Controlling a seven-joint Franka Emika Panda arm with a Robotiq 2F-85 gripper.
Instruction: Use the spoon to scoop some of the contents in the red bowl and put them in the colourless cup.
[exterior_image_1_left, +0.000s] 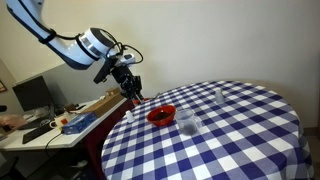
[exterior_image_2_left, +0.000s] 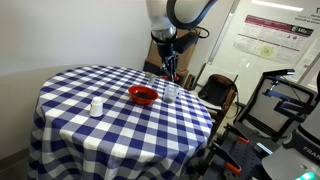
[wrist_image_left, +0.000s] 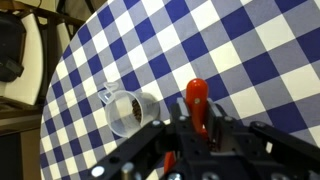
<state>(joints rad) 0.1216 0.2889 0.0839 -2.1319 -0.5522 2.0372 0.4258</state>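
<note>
My gripper holds the spoon and should go down, away from the colourless cup and over the red bowl (exterior_image_1_left: 161, 115), and leave the spoon there.
My gripper (wrist_image_left: 197, 128) is shut on the red spoon (wrist_image_left: 196, 98), whose handle sticks out between the fingers in the wrist view. A colourless cup (wrist_image_left: 130, 110) with brown bits inside stands just left of the spoon, near the table's edge. The red bowl (exterior_image_1_left: 161, 115) sits on the checked cloth in both exterior views (exterior_image_2_left: 144, 95) and is partly seen behind the gripper at the bottom of the wrist view. My gripper (exterior_image_1_left: 131, 90) hangs above the table edge beside the bowl. In an exterior view it (exterior_image_2_left: 171, 70) is over a clear cup (exterior_image_2_left: 170, 92).
The round table (exterior_image_1_left: 240, 140) has a blue-and-white checked cloth. Another clear cup (exterior_image_1_left: 187, 122) stands next to the bowl, and a small pale cup (exterior_image_1_left: 218, 95) (exterior_image_2_left: 96, 106) stands farther off. A cluttered desk (exterior_image_1_left: 60, 120) is beside the table, a chair (exterior_image_2_left: 220, 95) behind it.
</note>
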